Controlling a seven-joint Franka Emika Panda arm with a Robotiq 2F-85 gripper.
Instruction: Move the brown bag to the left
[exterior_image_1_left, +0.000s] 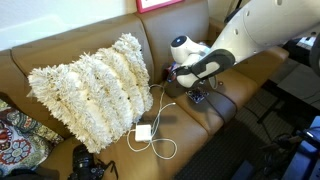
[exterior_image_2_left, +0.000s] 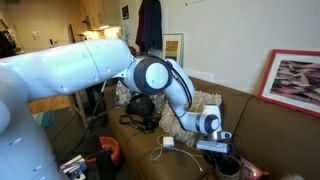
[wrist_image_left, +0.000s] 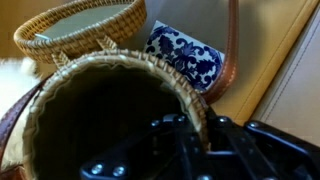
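I will keep my gripper low over the sofa and open its fingers wide to let go of the bag's woven rim (wrist_image_left: 192, 100), because the bag is down on the seat.
The brown bag (wrist_image_left: 105, 85) fills the wrist view as a round woven pouch with a dark hollow inside, and its woven lid (wrist_image_left: 85, 25) is flipped open behind it. A thin brown strap (wrist_image_left: 232, 45) runs up past it. My gripper (wrist_image_left: 190, 128) is shut on the bag's woven rim, one finger inside and one outside. In both exterior views the gripper (exterior_image_1_left: 196, 90) (exterior_image_2_left: 222, 150) reaches down to the brown leather sofa seat (exterior_image_1_left: 215, 140), and the bag (exterior_image_1_left: 201, 98) shows only as a small dark shape under it.
A big white shaggy pillow (exterior_image_1_left: 95, 85) leans on the sofa back. A white charger (exterior_image_1_left: 143, 131) with its cable (exterior_image_1_left: 165, 148) lies on the seat beside the bag. A black camera (exterior_image_1_left: 90, 162) sits at the front. A blue-patterned piece (wrist_image_left: 185, 50) lies behind the bag.
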